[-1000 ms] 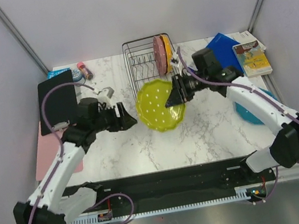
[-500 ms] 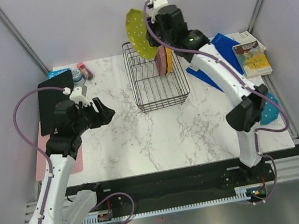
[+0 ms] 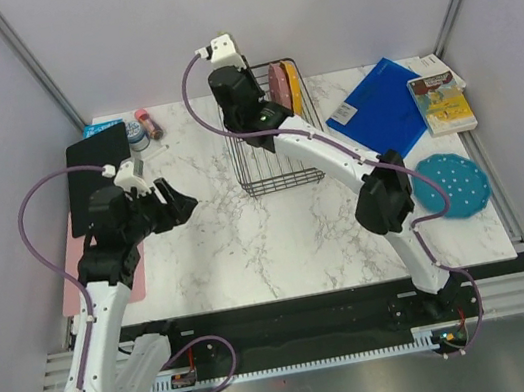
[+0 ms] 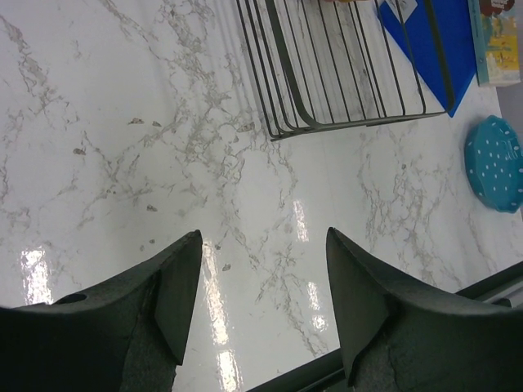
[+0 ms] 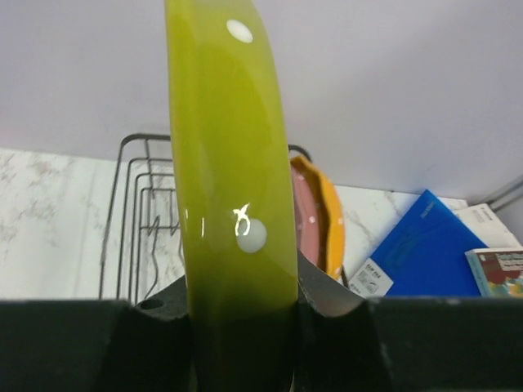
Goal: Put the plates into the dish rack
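Note:
The lime green plate should go in the slot beside the pink plate, since plates fill the end slots of the dish rack. My right gripper will move toward the plates and down next and release it there.
My right gripper is shut on the rim of the lime green plate, held upright and edge-on above the left part of the black wire dish rack. From above, the right wrist hides this plate over the rack. The pink plate and orange-yellow plate stand upright in the rack's back right slots, also seen in the right wrist view, pink and orange-yellow. The teal plate lies flat at the right. My left gripper is open and empty, left of the rack.
A blue folder and a book lie at the back right. A black tablet lies on a pink mat at the left. Small items sit at the back left.
The right arm has carried the lime green plate from the front of the rack back and up over the rack's left part. The left arm has drawn back to the left.

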Tool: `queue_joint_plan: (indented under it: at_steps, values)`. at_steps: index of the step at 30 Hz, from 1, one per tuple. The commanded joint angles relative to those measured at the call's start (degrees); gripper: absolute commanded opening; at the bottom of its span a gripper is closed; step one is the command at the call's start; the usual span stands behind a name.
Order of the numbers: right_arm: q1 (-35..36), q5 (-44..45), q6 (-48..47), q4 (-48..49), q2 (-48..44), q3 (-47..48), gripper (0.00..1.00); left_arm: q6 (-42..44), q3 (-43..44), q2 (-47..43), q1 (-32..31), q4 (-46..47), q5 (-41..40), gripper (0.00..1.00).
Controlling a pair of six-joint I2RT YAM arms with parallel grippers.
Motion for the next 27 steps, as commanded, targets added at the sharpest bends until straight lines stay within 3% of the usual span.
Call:
queue_joint_plan:
  at_steps: [1, 27]
  values:
    - [-1.6, 10.14, -4.49, 12.52, -1.43, 4.7, 0.0, -2.56, -0.33, -1.36, 0.27, 0.36, 2.61, 0.69]
    - [-7.57, 0.3, 2.45, 1.8, 7.1, 7.59, 0.0, -3.97, -2.7, -0.13, 2.73, 0.89, 3.32, 0.68]
